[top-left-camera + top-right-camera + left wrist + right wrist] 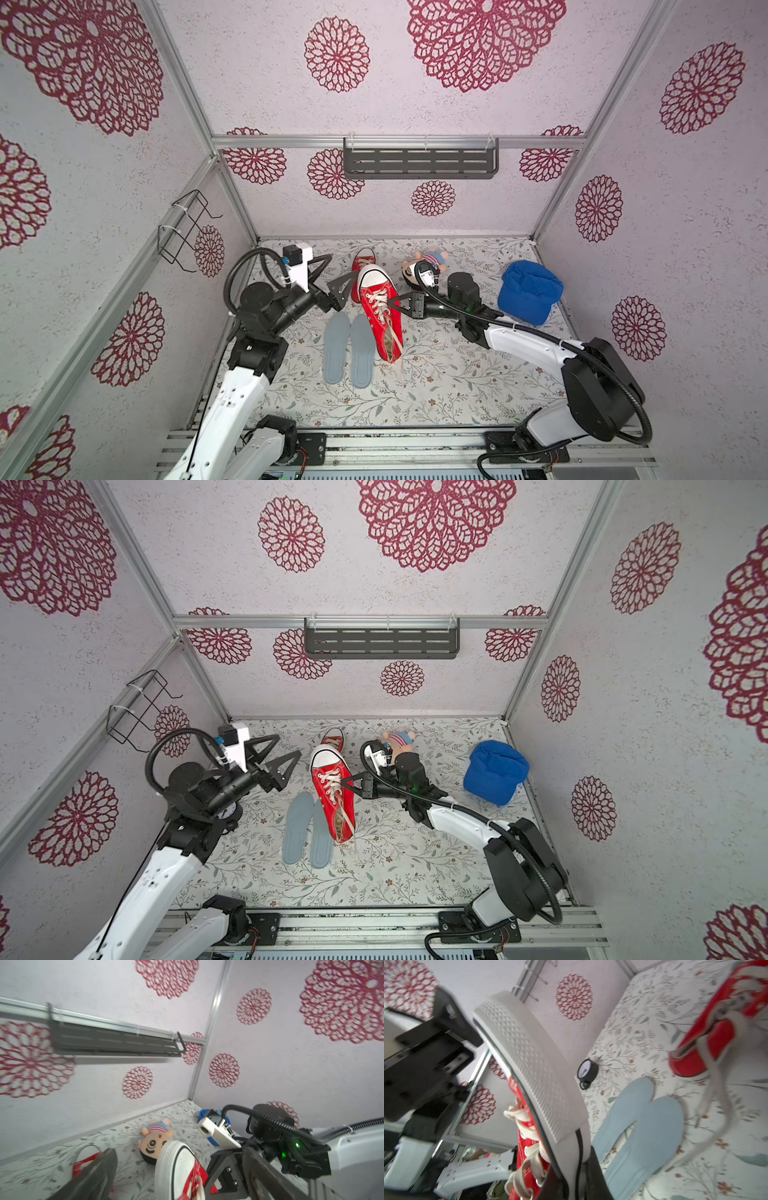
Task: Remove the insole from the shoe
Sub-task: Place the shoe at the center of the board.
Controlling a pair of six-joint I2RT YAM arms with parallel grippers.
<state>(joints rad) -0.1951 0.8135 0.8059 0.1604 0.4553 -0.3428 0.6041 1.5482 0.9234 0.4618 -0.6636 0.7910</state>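
My right gripper will next move outward, lower the tilted shoe flat onto the free tabletop outward and below, beside the second red shoe, and let go of it.
A red low-top shoe with a white toe cap is tilted, toe raised and heel end down by the table. My right gripper comes in from the right and is shut on its white rubber sole. My left gripper stands open just left of the toe, and the toe cap shows between its fingers without touching them. Two light blue insoles lie flat on the table, side by side, left of the shoe. They also show in the right wrist view as insoles.
A second red shoe lies behind the held one. A plush doll and a blue cap sit at the back right. A small black clock stands under the left arm. A dark shelf hangs on the back wall and a wire rack on the left wall.
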